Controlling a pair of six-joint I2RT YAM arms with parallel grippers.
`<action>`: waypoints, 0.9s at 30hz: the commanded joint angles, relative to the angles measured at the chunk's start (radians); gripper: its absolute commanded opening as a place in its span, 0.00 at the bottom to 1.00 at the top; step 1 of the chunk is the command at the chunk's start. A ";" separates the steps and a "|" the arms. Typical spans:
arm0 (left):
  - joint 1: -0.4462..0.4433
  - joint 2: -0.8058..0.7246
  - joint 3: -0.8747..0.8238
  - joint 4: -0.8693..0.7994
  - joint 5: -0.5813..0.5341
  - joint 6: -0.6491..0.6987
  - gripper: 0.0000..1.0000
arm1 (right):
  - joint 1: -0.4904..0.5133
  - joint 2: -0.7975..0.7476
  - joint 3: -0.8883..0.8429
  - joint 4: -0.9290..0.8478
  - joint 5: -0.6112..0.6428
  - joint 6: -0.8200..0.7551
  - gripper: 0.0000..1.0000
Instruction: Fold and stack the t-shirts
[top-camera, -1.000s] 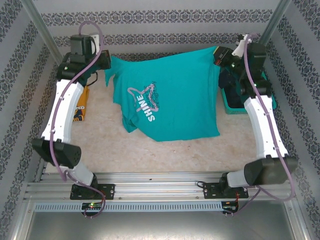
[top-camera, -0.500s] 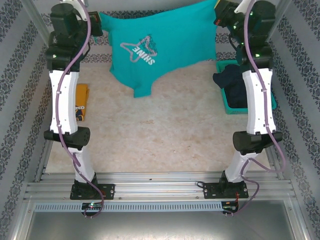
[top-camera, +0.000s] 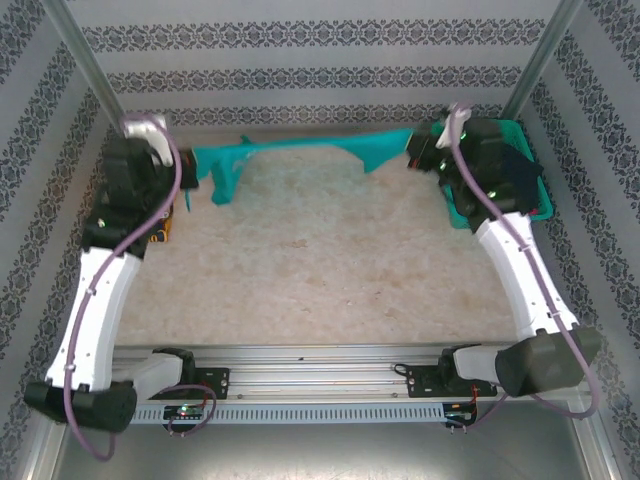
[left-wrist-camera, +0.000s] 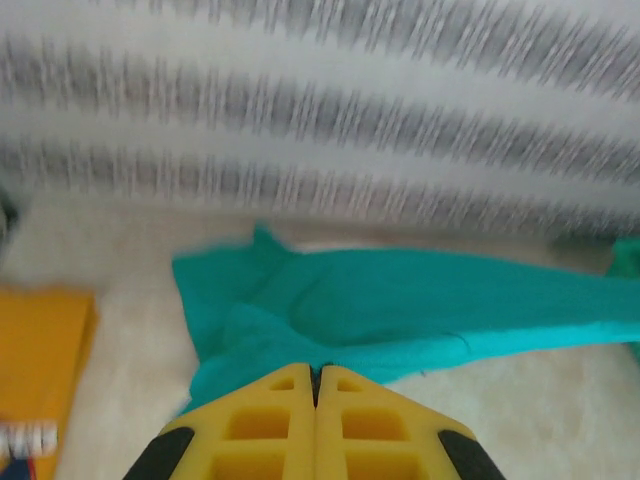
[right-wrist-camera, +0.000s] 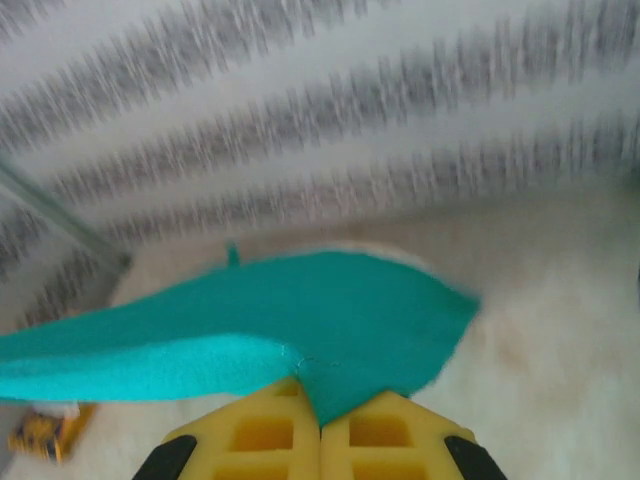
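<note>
I will next draw my right gripper back and down and release the hanging shirt's corner there: bare tabletop lies below the gripper and back toward the base.
The teal-green t-shirt (top-camera: 300, 153) hangs stretched edge-on between both grippers near the back of the table, one sleeve drooping at its left end. My left gripper (top-camera: 188, 165) is shut on the shirt's left edge; in the left wrist view the yellow fingers (left-wrist-camera: 270, 420) pinch the cloth (left-wrist-camera: 400, 300). At the other end my right gripper (top-camera: 415, 152) is shut on the right edge, the teal fabric (right-wrist-camera: 330, 320) wedged between its fingers (right-wrist-camera: 390, 435). A mustard-yellow shirt (top-camera: 168, 222) lies folded at the left, mostly hidden by the left arm, also visible as orange cloth (left-wrist-camera: 40, 360).
A teal mesh basket (top-camera: 505, 195) with dark clothes inside stands at the right rear, under the right arm. Patterned walls close in the back and sides. The pale table top (top-camera: 320, 270) lies bare through the middle and front.
Both arms have come forward from further back with the teal shirt. It hung flat with its lettering showing; now it is seen edge-on as a narrow band.
</note>
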 joint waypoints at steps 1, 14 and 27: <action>0.002 -0.131 -0.273 0.082 -0.006 -0.141 0.00 | 0.058 -0.069 -0.216 0.005 0.066 0.012 0.00; -0.073 -0.232 -0.710 0.086 0.097 -0.391 0.62 | 0.105 0.021 -0.618 0.124 0.158 0.163 0.58; -0.066 -0.065 -0.579 0.014 -0.045 -0.496 1.00 | 0.141 0.121 -0.453 0.140 0.172 0.123 0.66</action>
